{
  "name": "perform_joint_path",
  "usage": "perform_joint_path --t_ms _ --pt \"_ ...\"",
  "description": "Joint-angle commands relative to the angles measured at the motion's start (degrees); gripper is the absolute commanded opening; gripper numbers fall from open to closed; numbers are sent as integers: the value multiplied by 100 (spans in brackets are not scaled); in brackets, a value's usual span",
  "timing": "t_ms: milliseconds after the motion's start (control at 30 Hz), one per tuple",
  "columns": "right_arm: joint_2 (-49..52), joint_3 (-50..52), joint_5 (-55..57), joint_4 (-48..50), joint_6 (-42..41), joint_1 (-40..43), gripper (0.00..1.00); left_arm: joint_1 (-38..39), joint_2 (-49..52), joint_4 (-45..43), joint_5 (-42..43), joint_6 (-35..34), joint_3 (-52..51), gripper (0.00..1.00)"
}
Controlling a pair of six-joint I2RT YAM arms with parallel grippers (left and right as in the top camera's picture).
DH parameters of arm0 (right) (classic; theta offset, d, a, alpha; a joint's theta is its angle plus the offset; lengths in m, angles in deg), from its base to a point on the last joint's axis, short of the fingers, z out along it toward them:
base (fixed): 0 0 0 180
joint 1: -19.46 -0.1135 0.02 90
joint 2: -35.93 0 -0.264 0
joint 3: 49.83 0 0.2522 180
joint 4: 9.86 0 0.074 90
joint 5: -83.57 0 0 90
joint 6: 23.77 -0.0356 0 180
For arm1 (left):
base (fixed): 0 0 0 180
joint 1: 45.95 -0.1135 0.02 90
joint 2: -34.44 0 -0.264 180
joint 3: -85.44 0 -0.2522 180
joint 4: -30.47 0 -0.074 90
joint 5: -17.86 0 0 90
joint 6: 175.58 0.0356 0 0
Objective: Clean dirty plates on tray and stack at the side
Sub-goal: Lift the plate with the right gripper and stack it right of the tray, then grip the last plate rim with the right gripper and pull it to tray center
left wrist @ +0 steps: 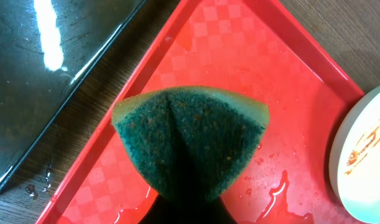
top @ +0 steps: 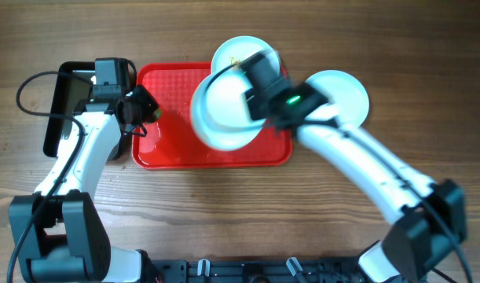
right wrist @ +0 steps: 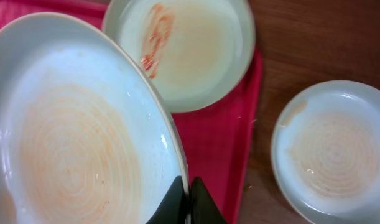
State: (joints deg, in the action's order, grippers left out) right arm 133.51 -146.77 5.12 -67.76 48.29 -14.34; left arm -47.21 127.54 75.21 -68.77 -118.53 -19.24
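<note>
The third plate (top: 339, 97) (right wrist: 334, 154) already lies beside the tray, so my right gripper needs to carry the pale plate past the tray's edge and lower it onto that one.
My right gripper (top: 251, 88) (right wrist: 188, 190) is shut on the rim of a pale plate (top: 220, 114) (right wrist: 78, 124) and holds it tilted above the red tray (top: 169, 134) (right wrist: 214, 143). A faint orange film covers its face. A second plate (top: 240, 49) (right wrist: 183, 50) with an orange-brown streak lies at the tray's far edge. The third plate (top: 346, 93) (right wrist: 333, 149) rests on the wood to the right of the tray. My left gripper (top: 144, 108) (left wrist: 190, 210) is shut on a green sponge (left wrist: 190, 143) over the tray's wet left end (left wrist: 239, 50); the sponge hides its fingertips.
A black metal pan (top: 67, 98) (left wrist: 40, 74) holding water lies just left of the tray. Water pools on the tray near the sponge (left wrist: 280, 186). A streaked plate's rim (left wrist: 364, 155) shows at the right edge of the left wrist view.
</note>
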Motion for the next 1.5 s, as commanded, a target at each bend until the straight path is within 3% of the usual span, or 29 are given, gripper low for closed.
perform_joint_path --t_ms 0,200,300,600,767,967,1100,1267,1467 --pt "-243 -28 -1561 -68 -315 1353 4 -15 46 11 68 -76 28 4" --pt "-59 31 -1696 -146 -463 3552 4 -15 46 11 66 -76 28 4" --pt "352 31 -1729 -59 -376 4188 4 -15 46 -7 66 -76 28 4" --pt "1849 31 -1650 -94 -479 4299 4 -15 46 -138 66 -79 28 4" --pt "1869 28 -1545 -205 -597 4299 4 -15 46 -136 66 -79 28 4" --pt "1834 24 -1545 -903 -87 4299 4 -15 46 -133 68 -79 28 4" --pt "1569 -203 -1764 -1248 343 4291 27 -15 46 -138 68 -79 28 4" --pt "1353 -1714 -2402 -1805 898 3746 56 -15 46 72 -118 -79 129 4" --pt "1526 -1993 -2315 -776 308 2345 59 -9 46 1147 -367 39 960 4"
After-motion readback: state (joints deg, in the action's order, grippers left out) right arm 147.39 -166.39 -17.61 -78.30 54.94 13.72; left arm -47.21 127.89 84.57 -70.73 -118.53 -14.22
